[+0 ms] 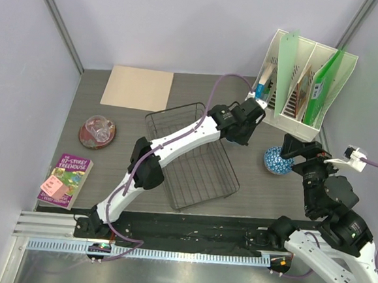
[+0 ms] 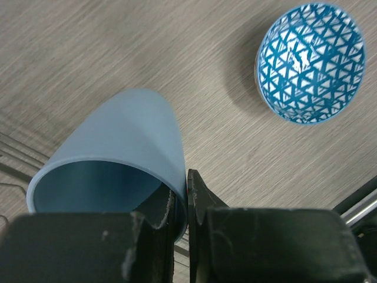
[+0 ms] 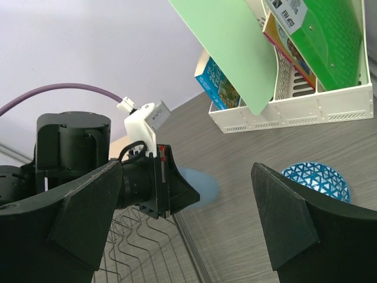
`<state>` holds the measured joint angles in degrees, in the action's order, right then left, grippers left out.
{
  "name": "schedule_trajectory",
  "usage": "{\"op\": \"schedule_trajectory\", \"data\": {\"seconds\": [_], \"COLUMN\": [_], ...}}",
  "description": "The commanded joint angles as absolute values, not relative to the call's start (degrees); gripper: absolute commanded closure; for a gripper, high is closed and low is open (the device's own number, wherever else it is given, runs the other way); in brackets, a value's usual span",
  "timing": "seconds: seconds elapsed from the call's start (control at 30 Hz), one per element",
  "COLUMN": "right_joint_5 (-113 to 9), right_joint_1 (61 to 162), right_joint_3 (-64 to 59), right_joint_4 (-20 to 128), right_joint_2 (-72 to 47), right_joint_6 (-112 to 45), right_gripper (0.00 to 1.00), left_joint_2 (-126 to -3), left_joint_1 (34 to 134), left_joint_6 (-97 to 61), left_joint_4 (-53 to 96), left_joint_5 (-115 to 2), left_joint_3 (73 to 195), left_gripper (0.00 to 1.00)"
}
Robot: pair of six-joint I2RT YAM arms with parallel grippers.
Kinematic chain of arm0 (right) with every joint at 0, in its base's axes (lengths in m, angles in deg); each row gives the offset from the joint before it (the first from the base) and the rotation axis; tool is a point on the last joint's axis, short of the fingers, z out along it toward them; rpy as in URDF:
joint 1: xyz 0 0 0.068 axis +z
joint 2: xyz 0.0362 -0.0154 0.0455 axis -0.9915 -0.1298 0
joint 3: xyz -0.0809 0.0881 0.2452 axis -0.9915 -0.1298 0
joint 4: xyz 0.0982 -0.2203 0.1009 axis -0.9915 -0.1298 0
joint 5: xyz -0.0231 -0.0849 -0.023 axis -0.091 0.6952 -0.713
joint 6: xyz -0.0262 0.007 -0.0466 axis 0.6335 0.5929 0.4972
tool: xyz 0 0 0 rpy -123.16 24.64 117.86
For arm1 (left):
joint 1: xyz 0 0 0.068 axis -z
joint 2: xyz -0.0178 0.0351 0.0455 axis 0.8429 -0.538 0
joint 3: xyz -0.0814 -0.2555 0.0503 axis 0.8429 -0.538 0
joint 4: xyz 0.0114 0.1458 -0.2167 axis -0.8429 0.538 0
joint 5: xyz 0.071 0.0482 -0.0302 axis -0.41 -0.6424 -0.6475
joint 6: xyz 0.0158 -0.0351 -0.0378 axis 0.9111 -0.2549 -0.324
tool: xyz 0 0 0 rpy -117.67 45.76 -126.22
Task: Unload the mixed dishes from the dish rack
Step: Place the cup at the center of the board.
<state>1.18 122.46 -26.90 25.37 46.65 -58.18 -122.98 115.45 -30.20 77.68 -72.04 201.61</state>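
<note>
Next, my left gripper moves back past the bowl (image 2: 312,65), then lowers the light blue cup (image 2: 123,141) beside the rack's near end, where the table is empty.
My left gripper (image 2: 179,203) is shut on the rim of the light blue cup (image 2: 123,141), one finger inside and one outside. The cup is tilted on its side over the table, just past the far right corner of the dish rack (image 1: 191,158). The blue-and-white bowl (image 2: 312,65) sits upright on the table to the right of the rack. My right gripper (image 3: 185,218) is open and holds nothing; it stands close by the bowl (image 3: 318,180) and faces the cup (image 3: 203,184). At far left, a glass tumbler (image 1: 99,128) rests on the dark red plate (image 1: 85,135).
A white file holder (image 1: 305,85) with green folders stands at the back right, close behind my left gripper (image 1: 251,115). A tan sheet (image 1: 137,88) lies at the back left. A book (image 1: 67,181) lies at the near left.
</note>
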Motion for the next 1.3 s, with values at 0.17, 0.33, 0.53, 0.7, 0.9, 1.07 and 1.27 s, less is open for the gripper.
{"op": "schedule_trajectory", "data": {"seconds": [0.17,0.33,0.53,0.7,0.9,1.07,1.27], "right_joint_5": [1.9,0.3,0.2,0.3,2.0,5.3,8.3], "right_joint_1": [122.4,122.4,122.4,122.4,122.4,122.4,122.4], "right_joint_3": [-27.7,-29.4,-29.5,-29.5,-28.0,-25.9,-23.8], "right_joint_4": [24.0,23.9,23.9,23.8,23.1,22.5,22.5], "right_joint_2": [46.6,46.7,46.4,45.8,44.9,45.7,47.5], "right_joint_6": [-60.6,-62.0,-61.9,-62.1,-63.5,-64.4,-62.8], "right_gripper": [0.04,0.04,0.04,0.04,0.04,0.04,0.04], "left_joint_2": [-124.2,-125.4,-126.6,-126.5,-127.9,-130.0,-133.0], "left_joint_1": [120.2,124.1,126.3,126.4,126.4,127.9,129.1], "left_joint_6": [-23.0,-18.2,-18.3,-22.0,-25.2,-24.8,-23.3], "left_joint_4": [75.1,74.2,78.3,81.9,85.7,88.4,91.0], "left_joint_5": [-71.0,-71.9,-71.0,-65.7,-57.2,-57.1,-61.4], "left_joint_3": [203.3,203.0,203.5,203.5,204.8,205.3,206.3], "left_gripper": [1.00,1.00,1.00,1.00,1.00,1.00,1.00]}}
